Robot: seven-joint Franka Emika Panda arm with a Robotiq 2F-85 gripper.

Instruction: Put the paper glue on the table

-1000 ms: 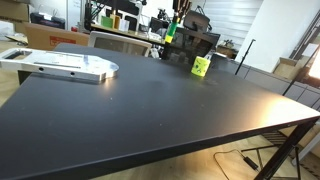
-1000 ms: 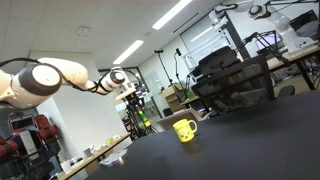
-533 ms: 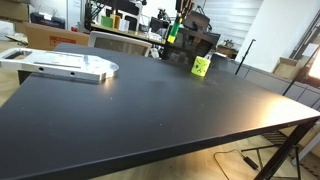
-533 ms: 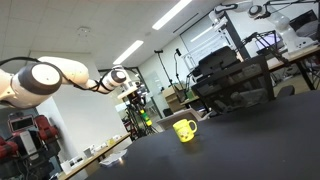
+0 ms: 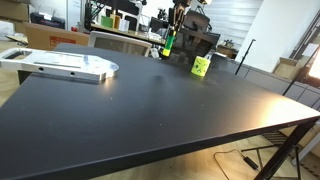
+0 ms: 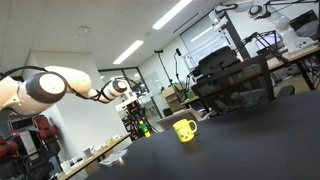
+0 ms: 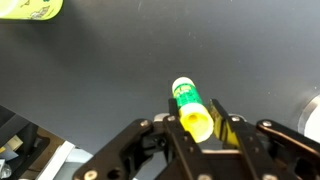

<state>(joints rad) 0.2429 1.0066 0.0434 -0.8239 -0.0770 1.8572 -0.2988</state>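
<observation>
My gripper is above the bare tabletop beside the lime-green cup, so next it should lower the upright paper glue and let go of it there.
The paper glue [image 7: 190, 107], a slim yellow-green stick with a green label, sits between my gripper's [image 7: 196, 122] fingers, which are shut on it. It hangs above the black table [image 7: 90, 70]. In both exterior views the gripper [image 5: 170, 38] [image 6: 138, 118] holds the glue [image 5: 168, 43] [image 6: 142, 126] low over the table's far edge [image 5: 120, 100], beside the lime-green cup [image 5: 201, 66] [image 6: 184, 129]. The stick does not touch the tabletop.
A grey metal plate [image 5: 65, 65] lies on the table's far left part. The cup's yellow-green edge shows at the wrist view's top left [image 7: 30, 8]. Shelves, chairs and lab equipment [image 5: 120, 20] stand behind the table. Table legs show at the lower right [image 5: 285, 150].
My arm has lowered: the gripper with the glue has come down toward the table's far edge. The cup and plate have not moved.
</observation>
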